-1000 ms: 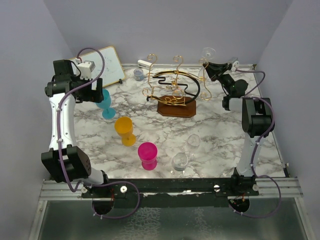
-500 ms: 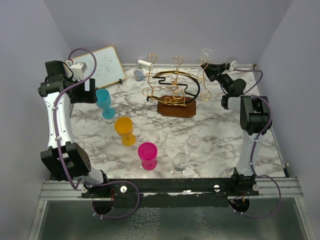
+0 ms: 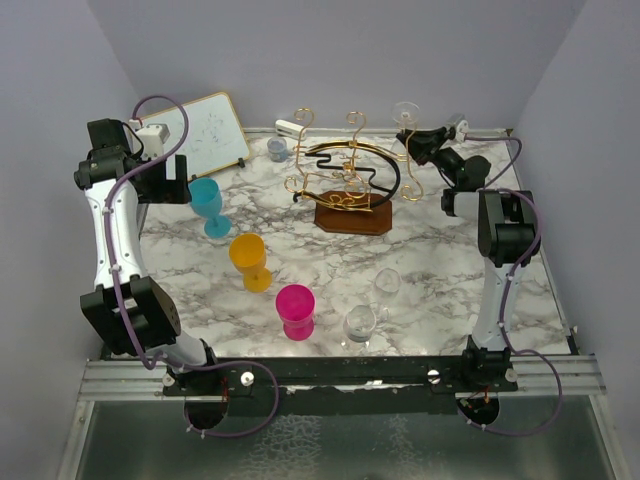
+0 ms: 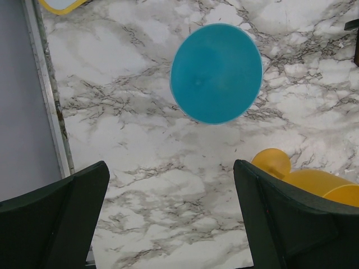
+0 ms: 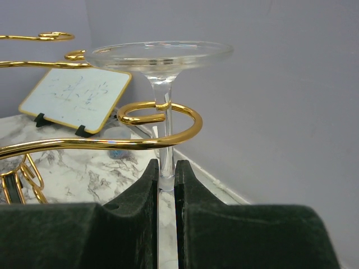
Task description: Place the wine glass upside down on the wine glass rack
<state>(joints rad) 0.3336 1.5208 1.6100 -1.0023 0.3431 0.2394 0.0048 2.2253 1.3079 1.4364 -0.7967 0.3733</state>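
Next, my right gripper comes down to seat the glass's foot at the gold curl around its stem (image 3: 405, 122) (image 5: 161, 119) and releases the stem, because the foot still hovers above that curl.
The clear wine glass (image 5: 160, 53) is upside down, foot uppermost. Its stem (image 5: 165, 140) runs down through a gold curl (image 5: 180, 121) of the wine glass rack (image 3: 345, 175). My right gripper (image 5: 165, 168) is shut on the stem just below that curl; the bowl is hidden under the fingers. From above, the glass's foot (image 3: 406, 110) shows at the rack's right side, over the right gripper (image 3: 412, 138). My left gripper (image 4: 171, 165) hangs open and empty above the marble, near a teal glass (image 4: 216, 73).
On the marble table (image 3: 440, 260) stand the teal glass (image 3: 208, 205), a yellow glass (image 3: 250, 260), a pink glass (image 3: 296, 310) and two clear glasses (image 3: 360, 322) (image 3: 387, 283). A whiteboard (image 3: 205, 130) leans at the back left. The rack's brown base (image 3: 352, 217) sits at centre back.
The left arm has pulled back to the left, off the teal glass. The right gripper has carried the glass slightly left, closer in to the rack.
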